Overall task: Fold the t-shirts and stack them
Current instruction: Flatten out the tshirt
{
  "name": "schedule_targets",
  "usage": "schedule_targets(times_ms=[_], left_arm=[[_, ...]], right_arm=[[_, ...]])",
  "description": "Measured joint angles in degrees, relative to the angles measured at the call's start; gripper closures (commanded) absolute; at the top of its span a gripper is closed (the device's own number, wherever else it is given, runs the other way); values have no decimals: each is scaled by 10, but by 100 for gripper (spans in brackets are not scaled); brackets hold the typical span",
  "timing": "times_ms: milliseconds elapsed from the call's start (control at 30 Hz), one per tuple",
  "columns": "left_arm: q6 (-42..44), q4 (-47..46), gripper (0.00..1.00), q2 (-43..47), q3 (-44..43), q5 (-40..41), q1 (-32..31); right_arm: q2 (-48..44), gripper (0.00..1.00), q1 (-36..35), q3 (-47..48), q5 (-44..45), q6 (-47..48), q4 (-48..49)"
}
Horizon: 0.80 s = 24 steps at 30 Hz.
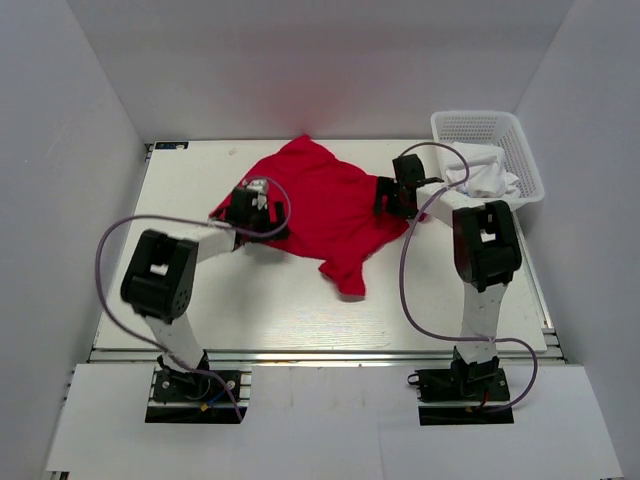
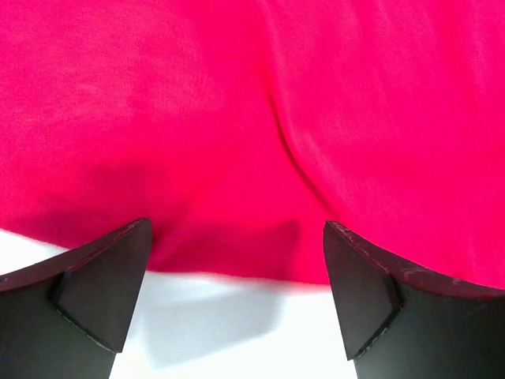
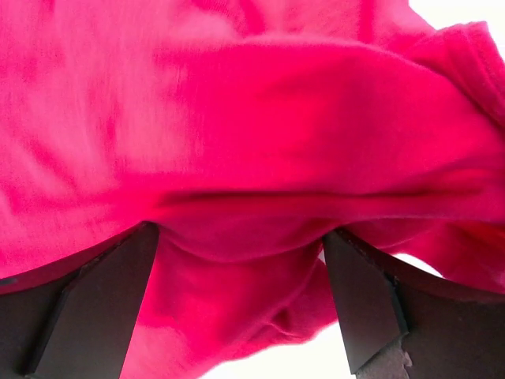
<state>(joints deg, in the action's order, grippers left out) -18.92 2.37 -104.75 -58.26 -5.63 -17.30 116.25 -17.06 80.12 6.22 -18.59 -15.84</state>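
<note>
My left gripper moves along the shirt's side edge next, to its left in the top view, onto the shirt's outer corner, since the fingers straddle the middle of that edge.
A bright red t-shirt (image 1: 325, 205) lies spread and rumpled on the white table, one sleeve trailing toward the front. My left gripper (image 1: 255, 212) is at the shirt's front edge. In the left wrist view it (image 2: 237, 272) is open, with the shirt's front edge crossing between the fingers and red fabric between the fingertips. My right gripper (image 1: 392, 197) is at the shirt's right edge. In the right wrist view it (image 3: 241, 276) is open, with a bunched fold of red fabric (image 3: 252, 197) lying between and ahead of its fingers.
A white plastic basket (image 1: 490, 150) stands at the back right and holds white cloth (image 1: 485, 175). White walls enclose the table on three sides. Purple cables loop from both arms over the table.
</note>
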Motion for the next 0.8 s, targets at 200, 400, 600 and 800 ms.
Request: schedule_targets(times_ms=[200,400,600,800], left_arm=[[-36,-12,0,144,162,-116,-55],[-42,112,0,182,137,-74,-71],[-75,244,0,273,60,114,-65],[-187,351,0,373,81,290,-22]], right_arm=[[70,10,13,112,11,37,-21],[47,10,13,118,-13,64,-21],[-130,10,11,-48,-64,39,24],[-314,10,8,-246,-78,-11,76]])
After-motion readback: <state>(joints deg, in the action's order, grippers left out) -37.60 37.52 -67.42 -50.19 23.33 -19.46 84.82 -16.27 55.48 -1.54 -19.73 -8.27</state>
